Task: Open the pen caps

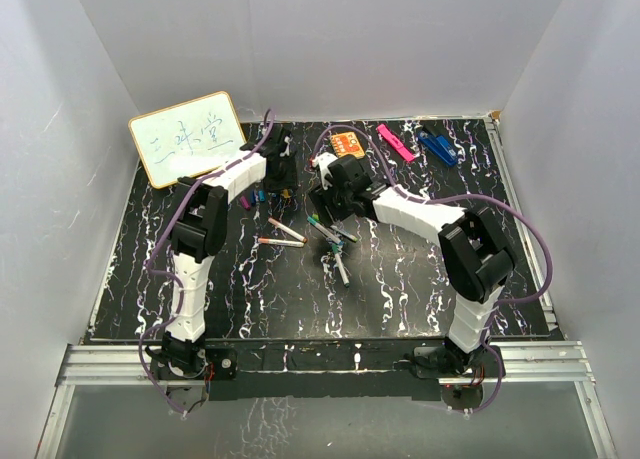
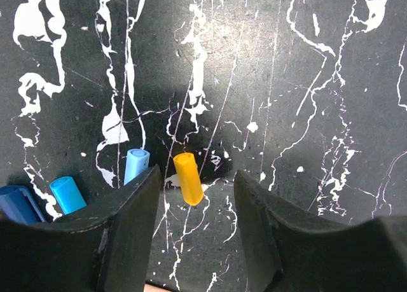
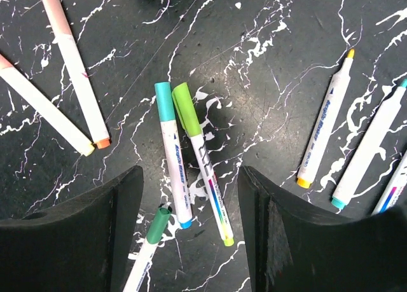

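Note:
My right gripper is going down next, beside the teal-capped pen and onto the white body of the lime-capped pen, since its lime cap is still on.
My left gripper (image 2: 197, 177) is open just above the table, and a loose yellow pen cap (image 2: 188, 177) lies on the surface between its fingers, touching neither. Beside its left finger lie a light-blue cap (image 2: 135, 165), a cyan cap (image 2: 67, 193) and a dark-blue cap (image 2: 16, 203). My right gripper (image 3: 191, 177) hangs open over capped pens: a teal-capped pen (image 3: 163, 101), a lime-capped pen (image 3: 185, 109) and a dark-green-capped pen (image 3: 158, 225). An uncapped yellow-tipped pen (image 3: 324, 133) lies to the right. In the top view the left gripper (image 1: 280, 174) and right gripper (image 1: 330, 194) sit mid-table near the pens (image 1: 335, 249).
A whiteboard (image 1: 187, 137) leans at the back left. A flat pink bar (image 1: 394, 142), a dark-blue clip (image 1: 437, 146) and an orange item (image 1: 347, 144) lie along the back edge. Two pale pens (image 3: 73, 69) lie left of the right gripper. White walls enclose the table.

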{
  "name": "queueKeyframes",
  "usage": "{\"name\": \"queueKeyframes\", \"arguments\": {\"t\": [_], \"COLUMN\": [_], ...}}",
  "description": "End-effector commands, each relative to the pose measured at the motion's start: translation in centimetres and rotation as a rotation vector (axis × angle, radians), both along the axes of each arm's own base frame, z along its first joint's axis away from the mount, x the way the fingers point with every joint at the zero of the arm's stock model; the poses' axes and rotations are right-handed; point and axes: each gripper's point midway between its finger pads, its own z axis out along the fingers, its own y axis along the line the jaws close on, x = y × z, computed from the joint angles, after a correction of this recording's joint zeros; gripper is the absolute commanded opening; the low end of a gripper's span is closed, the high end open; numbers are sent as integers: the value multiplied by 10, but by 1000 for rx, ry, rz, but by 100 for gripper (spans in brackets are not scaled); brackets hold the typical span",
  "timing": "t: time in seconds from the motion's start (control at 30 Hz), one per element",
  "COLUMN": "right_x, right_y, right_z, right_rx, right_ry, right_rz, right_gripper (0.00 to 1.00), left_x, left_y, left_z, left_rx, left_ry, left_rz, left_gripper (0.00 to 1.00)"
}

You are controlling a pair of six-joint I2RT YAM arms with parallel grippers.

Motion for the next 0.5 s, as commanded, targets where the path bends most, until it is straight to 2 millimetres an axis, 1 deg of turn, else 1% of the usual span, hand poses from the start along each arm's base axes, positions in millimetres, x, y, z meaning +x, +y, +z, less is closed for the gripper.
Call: {"name": "queueKeyframes", "arguments": {"t": [0.0, 0.07, 0.1, 0.13, 0.17, 0.2, 0.27, 0.33, 0.47], "right_x": [6, 5, 5, 5, 5, 5, 5, 5, 5], "right_y": [-2, -4, -5, -7, -9, -10, -11, -12, -13], "right_z": [9, 4, 2, 0, -3, -4, -8, -11, -19], "right_rx": [-12, -26, -36, -44, -53, -60, -68, -76, -89], "right_ry": [-55, -50, -48, -46, -44, -42, -39, -31, -17], "right_rz": [-17, -24, -31, -36, -43, -47, -53, -54, -55], "right_gripper": [59, 59, 59, 59, 59, 59, 59, 58, 56], "left_x": [11, 15, 15, 15, 14, 14, 12, 9, 5], "left_y": [3, 5, 6, 7, 9, 11, 14, 18, 26], "left_z": [71, 95, 109, 120, 132, 142, 163, 179, 202], "left_rx": [-56, -93, -114, -133, -153, -173, -213, -245, -266], "left_ry": [-113, -159, -186, -210, -239, -268, -321, -356, -399], "left_rz": [25, 31, 35, 39, 44, 50, 62, 74, 90], "left_gripper": [51, 59, 67, 77, 91, 98, 99, 99, 98]}}
